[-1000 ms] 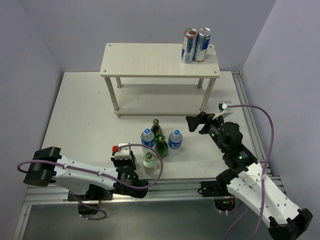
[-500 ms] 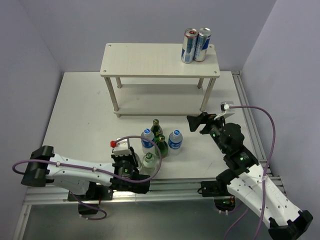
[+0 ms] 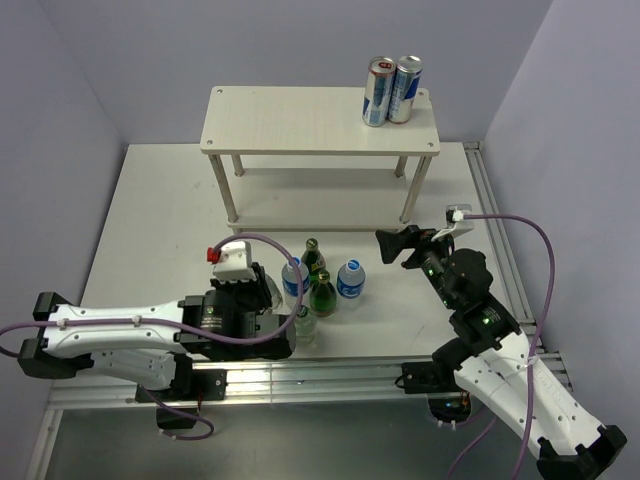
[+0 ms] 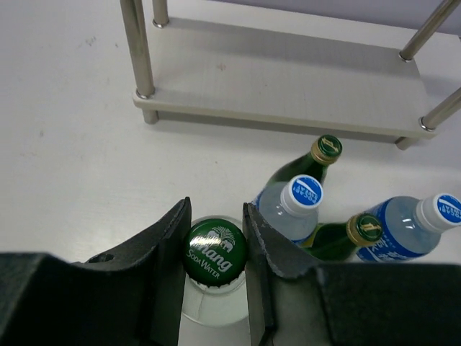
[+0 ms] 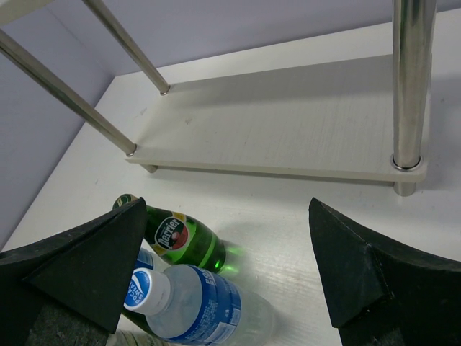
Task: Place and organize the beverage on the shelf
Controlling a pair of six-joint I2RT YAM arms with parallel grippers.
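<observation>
The end of the shelf's top board opposite the tall cans is bare, so my left gripper will go up and outward and release the soda bottle (image 4: 214,251) there.
My left gripper (image 4: 216,216) is shut on the neck of a clear soda water bottle (image 4: 214,251) with a green cap, at the near edge of the bottle cluster (image 3: 301,322). Beside it stand two green glass bottles (image 3: 313,257) (image 3: 322,293) and two blue-labelled water bottles (image 3: 294,277) (image 3: 351,279). The shelf (image 3: 300,120) stands behind them, and its lower board (image 4: 288,86) is bare. My right gripper (image 3: 392,245) hangs open to the right of the cluster, facing a Perrier bottle (image 5: 180,238) and a water bottle (image 5: 194,303).
Two tall cans (image 3: 392,90) stand side by side at the right end of the shelf's top board. A metal shelf leg (image 5: 410,86) rises close ahead of my right gripper. Purple walls close in the table on three sides.
My left wrist has risen and swung toward the shelf, staying shut on the soda water bottle. The right gripper has barely shifted. The other bottles stand where they were.
</observation>
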